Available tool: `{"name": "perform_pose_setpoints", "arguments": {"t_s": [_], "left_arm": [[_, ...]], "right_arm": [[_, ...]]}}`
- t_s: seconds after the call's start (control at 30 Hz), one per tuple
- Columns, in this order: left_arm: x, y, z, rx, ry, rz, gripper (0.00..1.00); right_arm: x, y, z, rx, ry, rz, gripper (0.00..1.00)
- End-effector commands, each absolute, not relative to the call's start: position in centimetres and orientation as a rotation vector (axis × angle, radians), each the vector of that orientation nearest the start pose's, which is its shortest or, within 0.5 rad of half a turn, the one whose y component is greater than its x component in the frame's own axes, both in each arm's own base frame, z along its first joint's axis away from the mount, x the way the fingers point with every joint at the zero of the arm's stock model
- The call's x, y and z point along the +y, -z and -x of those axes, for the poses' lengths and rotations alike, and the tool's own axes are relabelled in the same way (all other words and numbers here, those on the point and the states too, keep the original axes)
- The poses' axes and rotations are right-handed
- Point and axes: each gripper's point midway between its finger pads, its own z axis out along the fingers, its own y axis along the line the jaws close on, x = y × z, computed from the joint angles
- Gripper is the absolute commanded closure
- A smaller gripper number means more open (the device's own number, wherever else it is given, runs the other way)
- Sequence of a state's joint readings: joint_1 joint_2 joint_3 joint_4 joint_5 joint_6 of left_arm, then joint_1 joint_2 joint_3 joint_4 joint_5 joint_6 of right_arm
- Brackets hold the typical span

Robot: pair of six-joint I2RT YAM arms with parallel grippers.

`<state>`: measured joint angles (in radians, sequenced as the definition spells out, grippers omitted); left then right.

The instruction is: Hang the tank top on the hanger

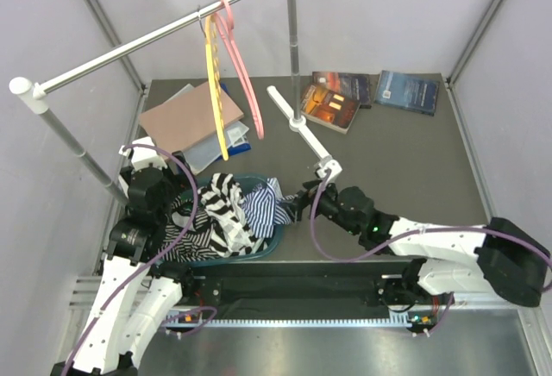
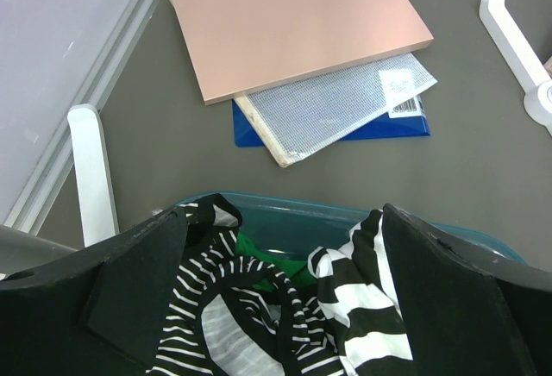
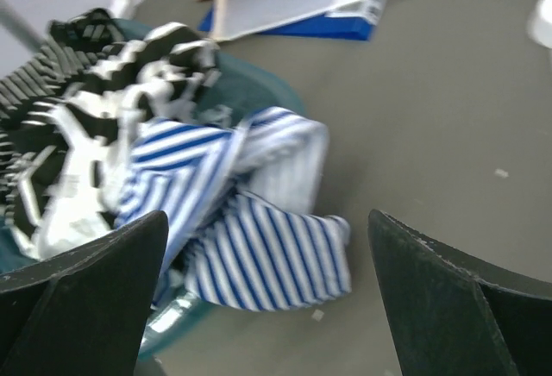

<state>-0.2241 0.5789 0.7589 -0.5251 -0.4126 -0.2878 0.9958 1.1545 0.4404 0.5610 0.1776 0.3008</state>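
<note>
My right gripper has its open fingers still beside the tank top's raised fold by the basket's rim, so next it needs to move down toward the basket (image 1: 274,242) to that fold.
The blue-and-white striped tank top (image 1: 262,207) lies crumpled over the right rim of the teal basket (image 1: 274,242); in the right wrist view it (image 3: 259,247) hangs over the rim onto the table. The pink hanger (image 1: 241,70) hangs by its hook on the rail (image 1: 155,35), above the table. My right gripper (image 1: 295,203) is open just right of the tank top, its jaws wide apart and empty (image 3: 267,307). My left gripper (image 1: 177,208) is open over the basket's left side, above black-and-white striped garments (image 2: 259,307).
A yellow hanger (image 1: 213,91) hangs beside the pink one. Bold black-and-white garments (image 1: 220,212) and a green cloth (image 2: 267,264) fill the basket. A brown board (image 1: 185,117) on a blue folder lies at the back left. Books (image 1: 332,104) lie at the back right. The rack's white foot (image 1: 302,134) stands mid-table.
</note>
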Motion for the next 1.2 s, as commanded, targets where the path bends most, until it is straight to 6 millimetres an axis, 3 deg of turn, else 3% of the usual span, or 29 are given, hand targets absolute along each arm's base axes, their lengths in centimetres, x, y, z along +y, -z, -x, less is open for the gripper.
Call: {"name": "perform_pose_setpoints", "arguments": {"t_s": [0.0, 0.4, 0.6, 0.63, 0.67, 0.73, 0.77, 0.83, 0.87, 0.97, 1.1, 1.17], "left_arm": [[0.8, -24.8, -25.0, 1.828, -0.058, 0.345, 0.01], [0.8, -24.8, -24.9, 1.826, -0.053, 0.345, 0.01], [0.7, -24.6, -25.0, 1.832, -0.055, 0.342, 0.01], [0.7, -24.6, -25.0, 1.831, -0.055, 0.342, 0.01], [0.8, -24.6, -25.0, 1.833, -0.057, 0.342, 0.01], [0.8, -24.6, -25.0, 1.832, -0.057, 0.343, 0.01], [0.8, -24.7, -25.0, 1.831, -0.056, 0.343, 0.01], [0.8, -24.7, -25.0, 1.831, -0.056, 0.343, 0.01], [0.8, -24.7, -24.9, 1.829, -0.054, 0.344, 0.01], [0.7, -24.7, -24.9, 1.829, -0.053, 0.343, 0.01], [0.7, -24.7, -24.9, 1.829, -0.050, 0.344, 0.01], [0.6, -24.7, -24.9, 1.829, -0.044, 0.340, 0.01]], "right_arm": [[35.5, -21.3, -20.9, 1.584, -0.958, 0.462, 0.01], [38.9, -17.8, -21.1, 1.684, -0.896, 0.542, 0.01], [40.4, -16.4, -20.5, 1.707, -0.922, 0.584, 0.09], [40.7, -16.6, -20.5, 1.700, -0.936, 0.583, 0.12], [41.0, -16.6, -20.3, 1.698, -0.946, 0.590, 0.22], [41.4, -16.7, -20.1, 1.691, -0.968, 0.601, 0.30], [41.5, -16.8, -20.0, 1.688, -0.977, 0.610, 0.45], [41.6, -17.0, -20.0, 1.682, -0.970, 0.622, 0.62], [41.6, -17.5, -20.1, 1.672, -0.971, 0.620, 0.79], [41.2, -19.1, -20.5, 1.644, -0.935, 0.625, 0.98], [39.2, -22.0, -21.5, 1.602, -0.820, 0.612, 1.00], [37.6, -24.8, -21.9, 1.556, -0.782, 0.561, 1.00]]}}
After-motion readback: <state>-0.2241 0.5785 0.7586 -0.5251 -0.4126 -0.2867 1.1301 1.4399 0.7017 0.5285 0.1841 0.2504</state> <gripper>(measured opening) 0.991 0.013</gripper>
